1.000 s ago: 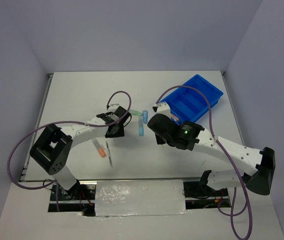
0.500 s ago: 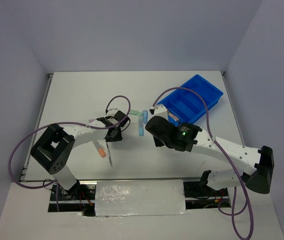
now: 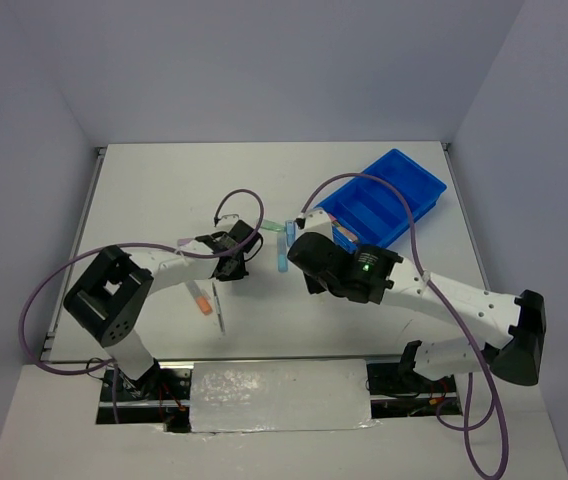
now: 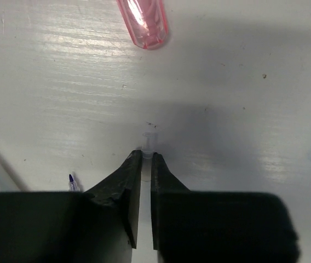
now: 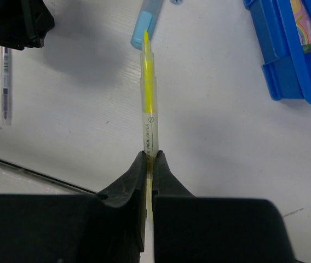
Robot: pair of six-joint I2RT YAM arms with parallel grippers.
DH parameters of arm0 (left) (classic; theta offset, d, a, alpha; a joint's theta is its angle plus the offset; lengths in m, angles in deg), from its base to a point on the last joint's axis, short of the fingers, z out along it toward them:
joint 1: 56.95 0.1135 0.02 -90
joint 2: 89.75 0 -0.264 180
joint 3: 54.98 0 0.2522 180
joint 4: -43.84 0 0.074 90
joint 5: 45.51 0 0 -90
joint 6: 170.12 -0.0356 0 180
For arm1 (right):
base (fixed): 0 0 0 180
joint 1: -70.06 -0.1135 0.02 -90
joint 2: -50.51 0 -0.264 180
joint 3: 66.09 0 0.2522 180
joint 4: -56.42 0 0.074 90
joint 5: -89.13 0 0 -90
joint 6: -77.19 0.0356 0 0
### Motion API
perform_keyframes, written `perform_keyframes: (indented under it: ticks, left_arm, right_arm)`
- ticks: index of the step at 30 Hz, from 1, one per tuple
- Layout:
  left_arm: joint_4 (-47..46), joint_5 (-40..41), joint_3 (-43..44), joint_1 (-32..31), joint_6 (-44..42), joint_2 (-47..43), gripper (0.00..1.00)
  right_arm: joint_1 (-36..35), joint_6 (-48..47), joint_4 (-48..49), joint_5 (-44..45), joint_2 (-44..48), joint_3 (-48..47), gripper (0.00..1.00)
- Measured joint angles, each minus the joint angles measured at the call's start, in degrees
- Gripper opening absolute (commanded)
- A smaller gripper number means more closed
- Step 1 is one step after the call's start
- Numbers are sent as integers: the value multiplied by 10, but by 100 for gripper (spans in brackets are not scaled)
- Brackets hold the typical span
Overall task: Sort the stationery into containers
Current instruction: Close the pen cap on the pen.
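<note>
Next, my right gripper should go toward the left in the top view to my left gripper's clear cap, then release the highlighter, since the highlighter's tip is bare.
My right gripper is shut on a yellow highlighter that sticks straight out over the table, its tip near a light blue marker. The blue tray lies up and to the right of it, with a striped item in one compartment. In the left wrist view my left gripper has its jaws drawn in on a small clear cap-like piece resting on the table. A pink pen lies beyond it. In the top view the left gripper sits left of the light blue marker.
An orange marker and a clear slim pen lie near the left arm. A green pen lies behind the light blue marker. The blue tray stands at the back right of the white table.
The left gripper's jaws have closed in from wide apart to a narrow gap round the clear piece. Both wrists have drifted slightly; the right still holds the highlighter.
</note>
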Motion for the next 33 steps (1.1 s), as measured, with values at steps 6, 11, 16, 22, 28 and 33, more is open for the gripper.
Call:
perform_keyframes:
  ticks: [6, 11, 16, 22, 28, 33]
  left_arm:
    - [-11, -1, -4, 0, -1, -3, 0]
    - [3, -20, -30, 1, 1, -54, 0]
    - [1, -34, -46, 0, 4, -261, 0]
    - [-116, -58, -58, 0, 29, -468, 0]
    - [-195, -114, -112, -2, 50, -523, 0]
    - [-200, -139, -125, -2, 57, -524, 0]
  right_arm:
    - [-1, -9, 15, -11, 21, 3, 0]
    - [9, -38, 146, -61, 88, 98, 0]
    - [11, -24, 309, -117, 115, 221, 0]
    - [-60, 31, 426, -62, 100, 259, 0]
    - [-89, 41, 501, -33, 62, 223, 0]
    - [-99, 26, 513, -25, 35, 165, 0]
